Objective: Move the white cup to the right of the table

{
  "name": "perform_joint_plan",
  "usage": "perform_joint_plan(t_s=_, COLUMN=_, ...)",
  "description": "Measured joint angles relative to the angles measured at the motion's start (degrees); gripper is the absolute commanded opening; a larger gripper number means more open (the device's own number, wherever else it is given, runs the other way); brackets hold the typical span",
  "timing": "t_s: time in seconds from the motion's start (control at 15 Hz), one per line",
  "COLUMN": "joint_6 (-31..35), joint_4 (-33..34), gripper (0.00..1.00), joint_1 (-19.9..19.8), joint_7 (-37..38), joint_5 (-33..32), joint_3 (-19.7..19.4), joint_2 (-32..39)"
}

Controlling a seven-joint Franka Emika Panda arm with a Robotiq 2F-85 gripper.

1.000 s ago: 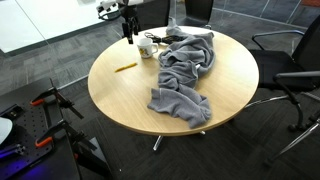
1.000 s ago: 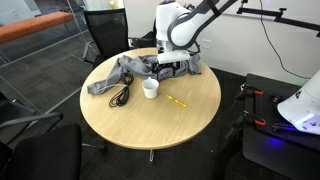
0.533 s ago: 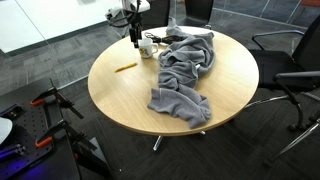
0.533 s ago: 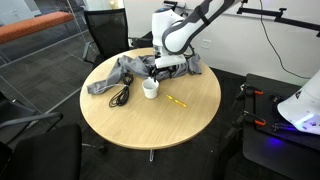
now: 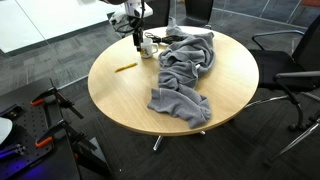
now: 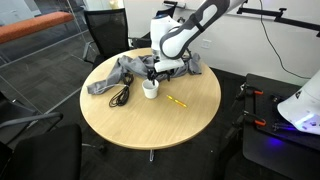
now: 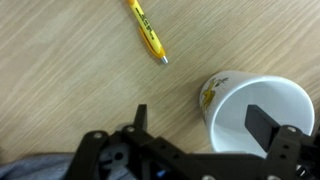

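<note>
The robot needs to lower its gripper over the white cup's rim, with one open finger inside the cup and the other outside, then close on the cup's printed side just below the rim.
The white cup (image 7: 255, 115) stands upright on the round wooden table (image 5: 140, 95), with a yellow print on its side. It also shows in both exterior views (image 5: 147, 48) (image 6: 150, 89). My gripper (image 7: 203, 125) is open just above the cup. One finger is outside the cup's wall and the other is over its inside. In the exterior views the gripper (image 5: 136, 38) (image 6: 151, 76) hangs right over the cup.
A yellow pen (image 7: 148, 32) (image 5: 125, 67) (image 6: 176, 101) lies on the table near the cup. A large grey cloth (image 5: 185, 75) (image 6: 118, 72) sprawls beside the cup. A black cable (image 6: 121, 95) lies at the cloth's edge. Office chairs (image 5: 290, 65) stand around the table.
My gripper has moved across toward the cup and lower, and is now directly over it. The cup, pen and cloth have not moved.
</note>
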Motion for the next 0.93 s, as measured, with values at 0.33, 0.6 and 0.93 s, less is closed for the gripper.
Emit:
perform_joint_plan(t_s=0.33, joint_6=0.26, joint_4=2.25, gripper=1.0, joint_1=0.12, joint_7=-0.87, joint_5=0.0, joint_3=0.0, joint_2=2.6)
perform_joint_plan(t_s=0.6, joint_6=0.26, joint_4=4.07, gripper=0.7, joint_1=0.25, joint_7=-0.87, joint_5=0.0, joint_3=0.0, joint_2=4.36)
perform_joint_plan(t_s=0.93, joint_6=0.26, joint_4=6.22, gripper=0.31, joint_1=0.33, joint_7=-0.87, joint_5=0.0, joint_3=0.0, joint_2=6.18)
